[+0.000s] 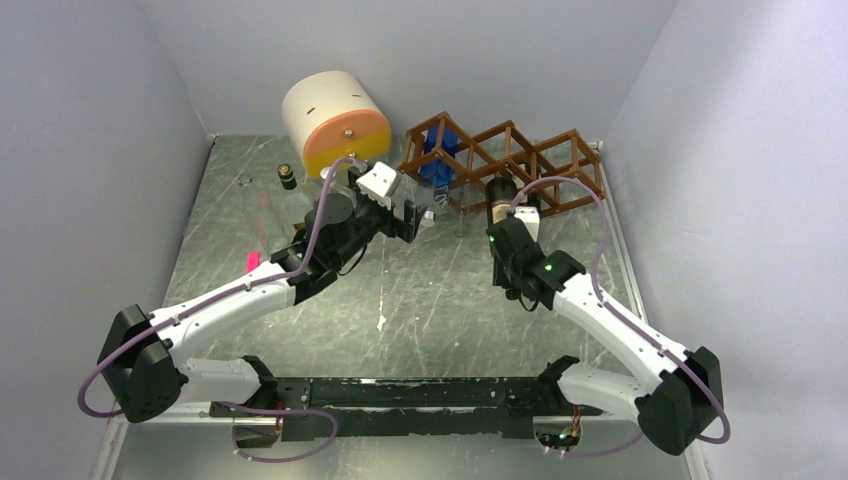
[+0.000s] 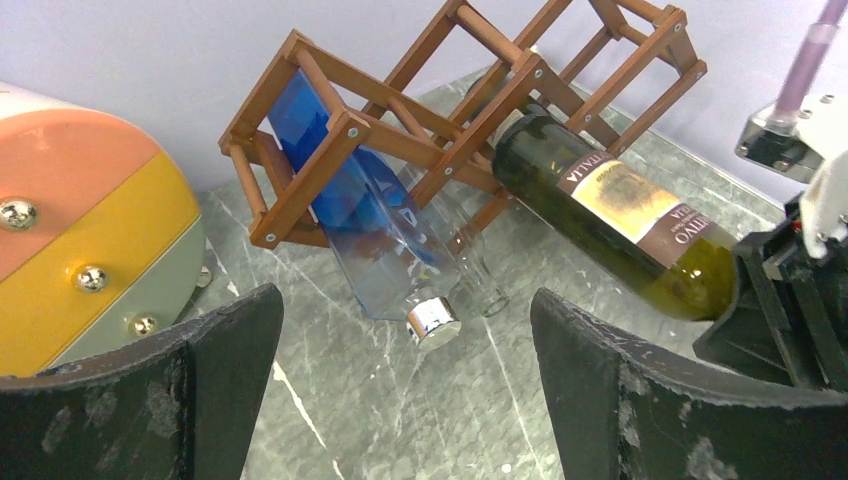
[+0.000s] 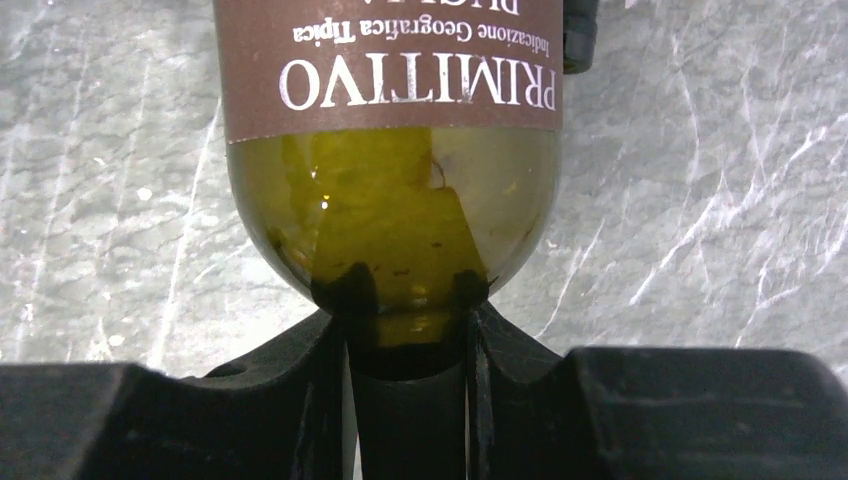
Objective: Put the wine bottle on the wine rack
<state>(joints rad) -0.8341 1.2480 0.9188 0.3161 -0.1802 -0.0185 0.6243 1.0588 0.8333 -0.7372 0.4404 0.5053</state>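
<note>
The rack's middle cell point(image 1: 498, 160) is farther outward and the bottle's label is still outside it. My right gripper should next slide the bottle outward into it, then let go of the bottle's neck.
The reddish-brown lattice wine rack point(image 1: 520, 150) stands at the back of the table and also shows in the left wrist view point(image 2: 482, 125). A dark green wine bottle point(image 2: 610, 225) with a brown label lies tilted, its base end at the rack's middle cell. My right gripper point(image 3: 405, 300) is shut on its neck; the bottle point(image 3: 390, 200) fills that view. From above, the bottle point(image 1: 499, 200) is just ahead of the right gripper point(image 1: 502, 228). A blue bottle point(image 2: 370, 220) sits in the rack's left cell. My left gripper point(image 2: 405, 400) is open and empty in front of it.
A round cream-and-orange drawer unit point(image 1: 335, 120) stands at the back left, close to the left gripper point(image 1: 415, 215). A clear glass bottle neck point(image 2: 485, 290) pokes out beside the blue bottle. A small dark object point(image 1: 288, 178) lies left of the drawer unit. Walls enclose the table.
</note>
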